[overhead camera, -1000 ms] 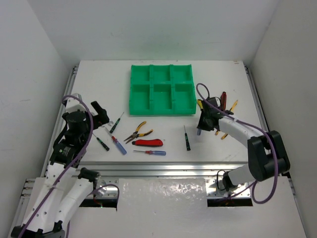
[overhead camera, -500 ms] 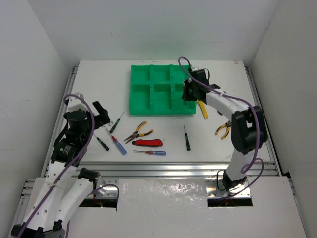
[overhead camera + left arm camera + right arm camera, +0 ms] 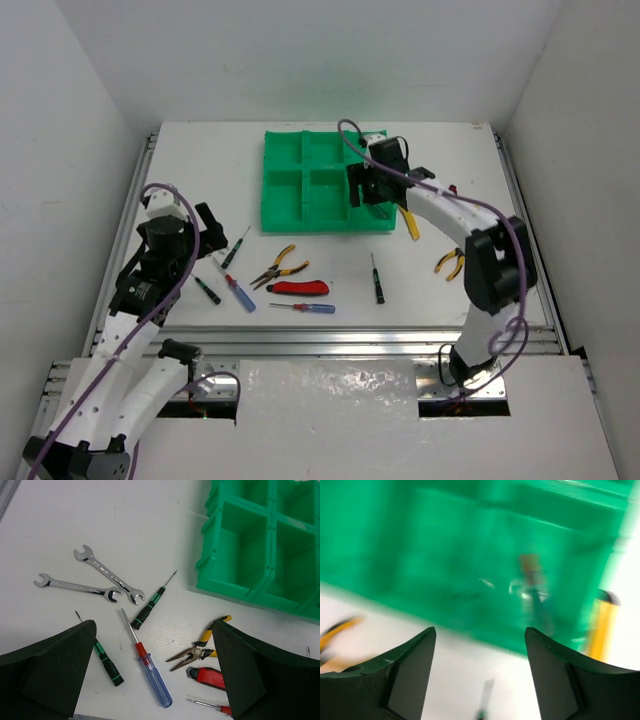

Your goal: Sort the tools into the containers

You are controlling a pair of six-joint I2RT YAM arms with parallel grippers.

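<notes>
My right gripper swings back from the tray (image 3: 325, 180) next, turning and lowering onto the small screwdriver's blue handle (image 3: 319, 309), since it lies unsorted near the front bar.
The green tray (image 3: 325, 180) of containers sits at the table's back middle. My right gripper (image 3: 362, 188) hangs open over its front right compartment, with nothing between its fingers (image 3: 410, 670). The right wrist view is blurred; a thin tool (image 3: 535, 600) shows inside the green compartment (image 3: 445, 555). My left gripper (image 3: 205, 230) is open and empty above loose tools: two silver wrenches (image 3: 97, 577), green-handled screwdrivers (image 3: 147, 610), a blue screwdriver (image 3: 152, 675), yellow pliers (image 3: 202, 647) and a red knife (image 3: 207, 676).
A black screwdriver (image 3: 377, 280) lies in front of the tray. A yellow knife (image 3: 410, 220), a second pair of yellow pliers (image 3: 450, 263) and a red-handled tool (image 3: 452, 190) lie right of it. A small red and blue screwdriver (image 3: 305, 308) is near the front rail.
My right arm swung from the table right of the tray to above the tray's front right compartment, and its jaws went from shut to open. The left arm shifted slightly.
</notes>
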